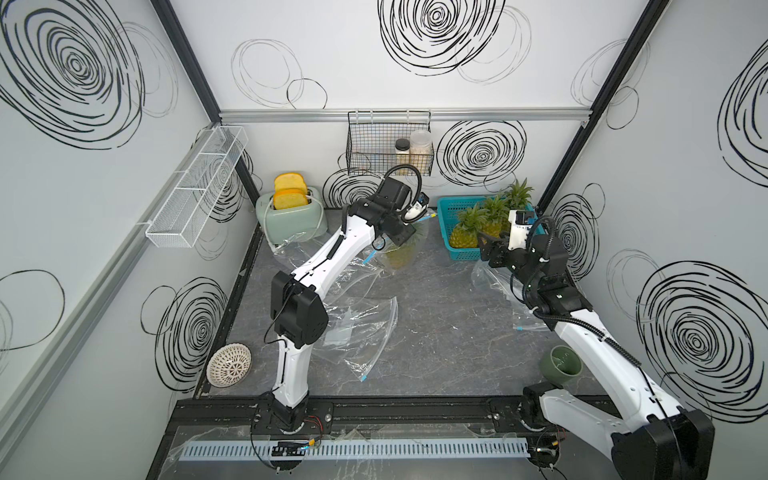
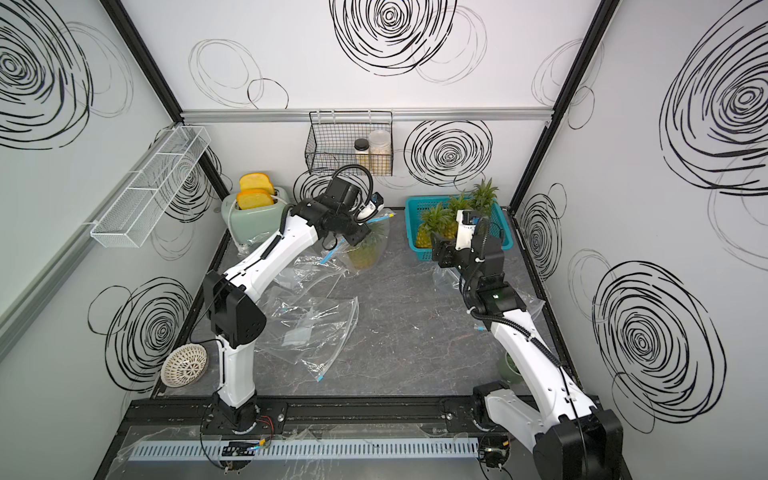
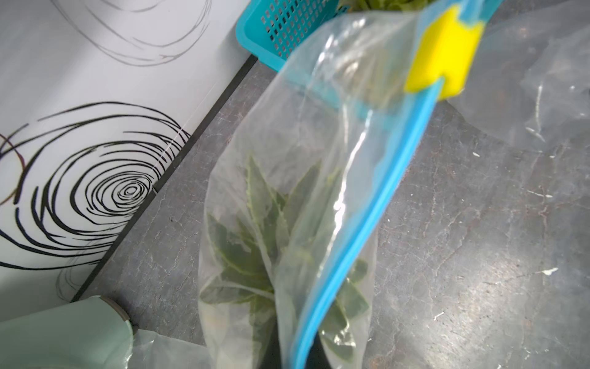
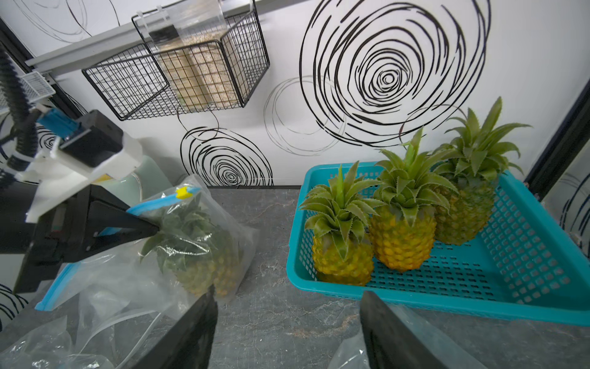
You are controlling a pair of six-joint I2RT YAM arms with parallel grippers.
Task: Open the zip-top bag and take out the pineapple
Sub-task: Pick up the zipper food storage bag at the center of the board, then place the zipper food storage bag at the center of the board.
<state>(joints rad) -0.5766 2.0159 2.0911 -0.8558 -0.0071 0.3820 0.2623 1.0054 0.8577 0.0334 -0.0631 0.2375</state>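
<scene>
My left gripper moves back over that clear middle part (image 1: 420, 314) (image 3: 454, 264) of the table next and releases the bag's top edge, as the table beside the empty bags is bare.
A clear zip-top bag (image 1: 401, 253) (image 2: 368, 251) stands at the back of the table with a pineapple (image 4: 207, 255) inside it. The pineapple's leaves (image 3: 255, 242) show through the plastic. The bag's blue zip strip (image 3: 367, 223) carries a yellow slider (image 3: 443, 54) (image 4: 182, 192) at its far end. My left gripper (image 1: 409, 235) (image 4: 153, 228) is shut on the zip strip at the bag's top. In the left wrist view its jaws (image 3: 295, 357) are mostly hidden behind the plastic. My right gripper (image 1: 486, 249) (image 4: 287, 297) hangs open and empty to the right of the bag, in front of the basket.
A teal basket (image 1: 446, 208) (image 4: 415, 300) with three pineapples sits at the back right. A green toaster (image 1: 291, 216) stands at the back left. Empty clear bags (image 1: 353, 324) lie mid-table, and another empty bag (image 1: 498, 286) lies under the right arm. A green cup (image 1: 561, 365) and a white bowl (image 1: 229, 365) are near the front.
</scene>
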